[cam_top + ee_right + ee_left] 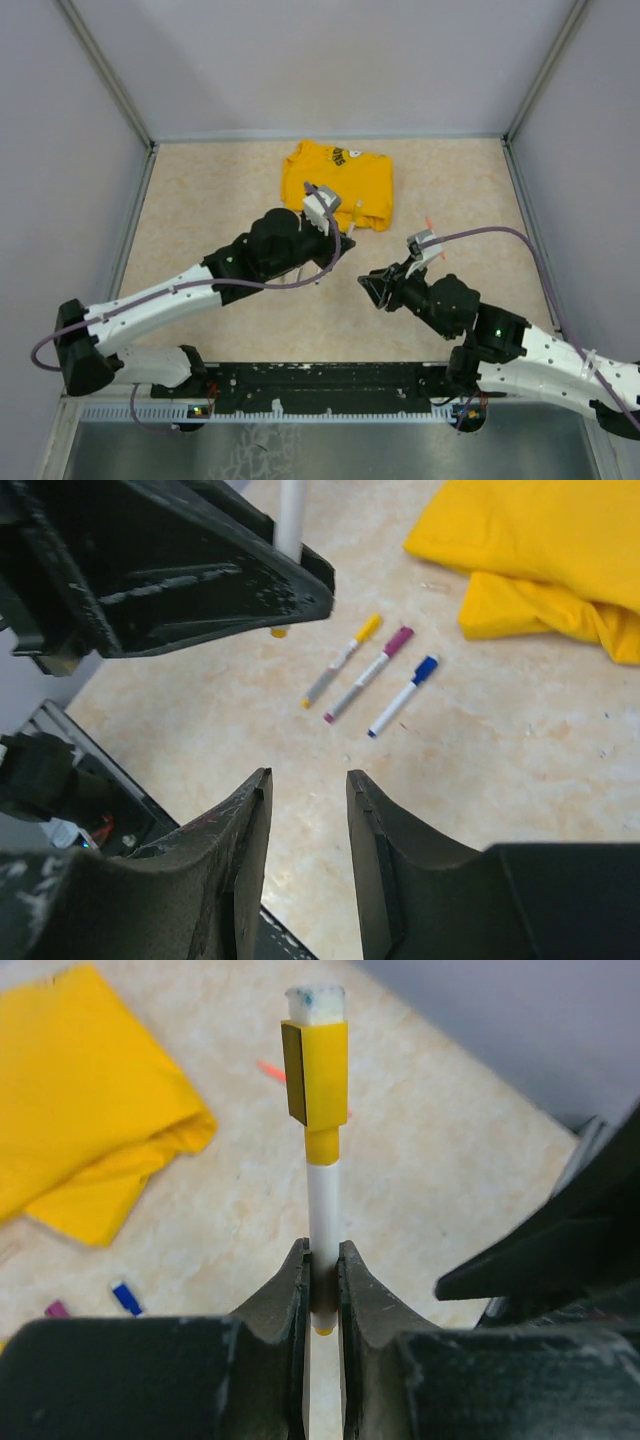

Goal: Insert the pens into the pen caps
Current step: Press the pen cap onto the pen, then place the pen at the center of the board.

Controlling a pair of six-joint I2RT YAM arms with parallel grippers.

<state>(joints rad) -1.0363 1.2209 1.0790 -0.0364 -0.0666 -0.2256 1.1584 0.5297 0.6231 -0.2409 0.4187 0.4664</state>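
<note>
The white pen [323,1205] has its yellow cap seated. My left gripper descends next, tilts it flat onto the bare tabletop [203,1297] beside the blue capped pen and releases it.
My left gripper [323,1280] is shut on a white pen [323,1205], which stands upright above the jaws with a yellow pen cap [320,1075] seated on its far end. In the top view the left gripper [342,243] hovers just in front of the shirt. My right gripper [308,780] is open with nothing between its fingers, close beside and below the left one [200,575]; in the top view it [368,283] points toward it. Three capped pens lie side by side on the table: yellow [342,660], magenta [368,673], blue [402,695].
A folded yellow T-shirt [338,180] lies at the back centre of the beige table [200,210]. A small orange-red piece [270,1070] lies on the table right of the shirt. Grey walls [100,120] enclose the left, back and right sides.
</note>
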